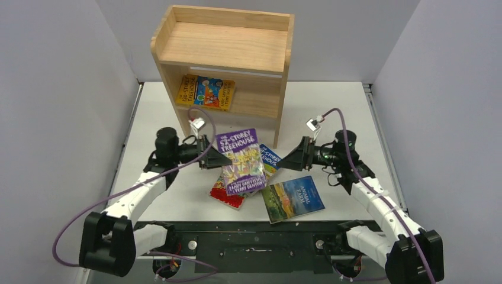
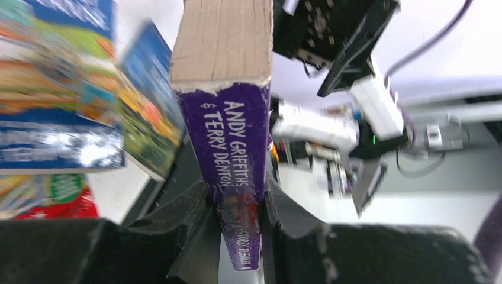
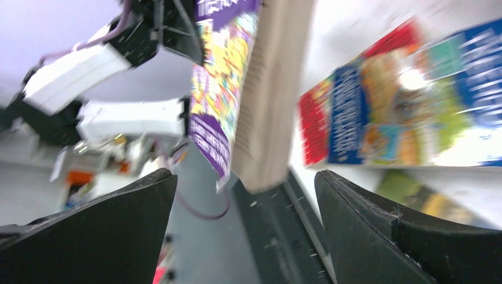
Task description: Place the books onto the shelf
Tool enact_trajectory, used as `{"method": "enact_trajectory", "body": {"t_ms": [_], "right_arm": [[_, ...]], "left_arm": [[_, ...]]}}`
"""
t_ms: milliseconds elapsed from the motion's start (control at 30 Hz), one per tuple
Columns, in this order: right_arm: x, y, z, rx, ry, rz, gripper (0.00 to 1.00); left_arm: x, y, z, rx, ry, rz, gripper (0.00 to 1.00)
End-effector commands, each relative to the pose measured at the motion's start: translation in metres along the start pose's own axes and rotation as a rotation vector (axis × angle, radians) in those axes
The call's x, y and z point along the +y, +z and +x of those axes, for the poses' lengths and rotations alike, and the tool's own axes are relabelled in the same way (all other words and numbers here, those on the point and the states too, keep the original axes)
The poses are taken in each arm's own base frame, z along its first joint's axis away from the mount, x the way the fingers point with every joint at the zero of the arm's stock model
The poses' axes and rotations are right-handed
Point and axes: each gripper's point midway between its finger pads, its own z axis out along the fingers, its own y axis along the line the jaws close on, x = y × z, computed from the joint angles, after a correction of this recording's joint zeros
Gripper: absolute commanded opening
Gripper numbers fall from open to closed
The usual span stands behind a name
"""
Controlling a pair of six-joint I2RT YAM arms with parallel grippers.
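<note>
My left gripper will next carry the purple book outward as I turn, and let it go on top of the yellow-orange book [image 1: 205, 92] on the shelf, which is outward of the gripper.
The light-wood shelf [image 1: 225, 47] stands at the back, with a yellow-orange book [image 1: 205, 92] lying flat on its lower board. My left gripper [image 1: 220, 160] is shut on the spine of the purple book [image 1: 241, 161] and holds it above the table. In the left wrist view both fingers press that purple book [image 2: 234, 154]. My right gripper [image 1: 290, 158] stands open just right of the book. In the right wrist view the purple book [image 3: 222, 89] hangs ahead of the spread right gripper [image 3: 245, 177], untouched by it. A blue book [image 1: 271, 158], a red-bordered book [image 1: 222, 194] and Animal Farm [image 1: 293, 198] lie flat below.
Grey walls close in the white table [image 1: 331, 106] on the left, right and back. The black mounting rail [image 1: 254, 234] with both arm bases runs along the near edge. A purple cable [image 1: 89, 204] loops along each arm.
</note>
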Motion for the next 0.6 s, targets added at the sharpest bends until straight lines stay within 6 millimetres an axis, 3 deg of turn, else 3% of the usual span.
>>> {"method": "enact_trajectory", "body": {"t_ms": [0,233,433,567], "right_arm": [[-0.016,-0.039,-0.034,-0.107,-0.153,0.231,0.90],[-0.026,-0.063,-0.078,-0.263,-0.207,0.460,0.90],[-0.014,-0.066,-0.100,-0.336,-0.231,0.467,0.90],[-0.008,-0.065,-0.106,-0.345,-0.239,0.452,0.90]], "left_arm": [[-0.039,-0.042,-0.050,-0.260,0.113,-0.015,0.00],[-0.071,-0.069,-0.104,-0.654,0.104,0.000,0.00],[-0.087,-0.102,-0.143,-0.972,0.100,0.024,0.00],[-0.090,-0.110,-0.166,-1.052,0.084,0.010,0.00]]}}
